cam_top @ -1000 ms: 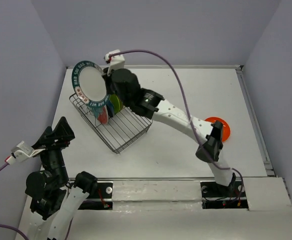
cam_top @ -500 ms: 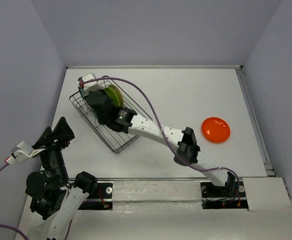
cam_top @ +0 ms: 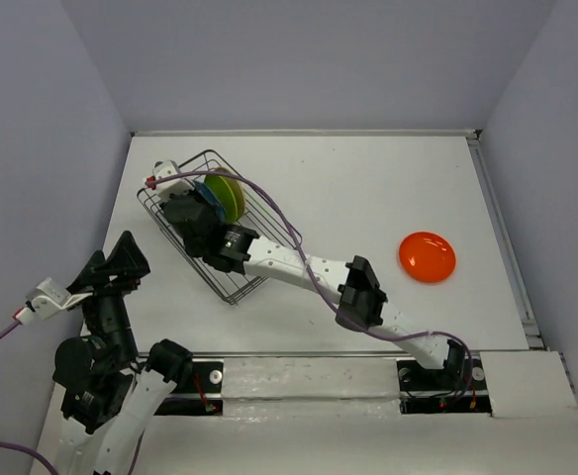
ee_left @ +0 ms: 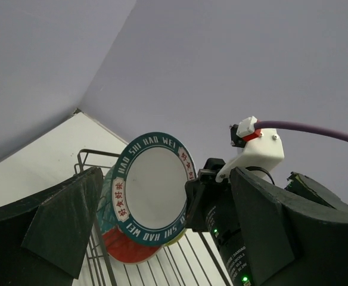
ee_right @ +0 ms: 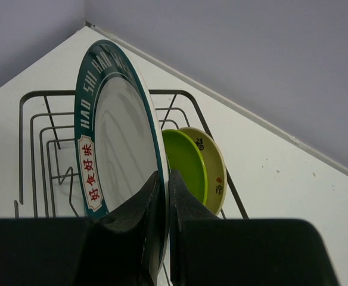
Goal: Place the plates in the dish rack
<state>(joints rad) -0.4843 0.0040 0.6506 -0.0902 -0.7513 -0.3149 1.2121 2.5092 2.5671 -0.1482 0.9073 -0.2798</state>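
Note:
My right gripper lowers toward the rack's bottom wires next and releases the plate's rim, since the white plate is upright, still above the red one.
My right gripper is shut on the rim of the white plate with a teal lettered rim, holding it upright on edge inside the black wire dish rack. The lime green plate and the beige plate stand just behind it. From above, the right gripper is low over the rack, beside the green plate. The left wrist view shows the white plate with a red plate behind it. My left gripper is open and empty, near the left front. The orange plate lies flat on the table at the right.
The right arm stretches diagonally across the table from its base to the rack, with its purple cable looping over it. The table's back edge and the side walls close in the area.
The right arm has swung left and down, bringing the white plate from raised above the rack's far corner down into the rack. The left arm has not moved.

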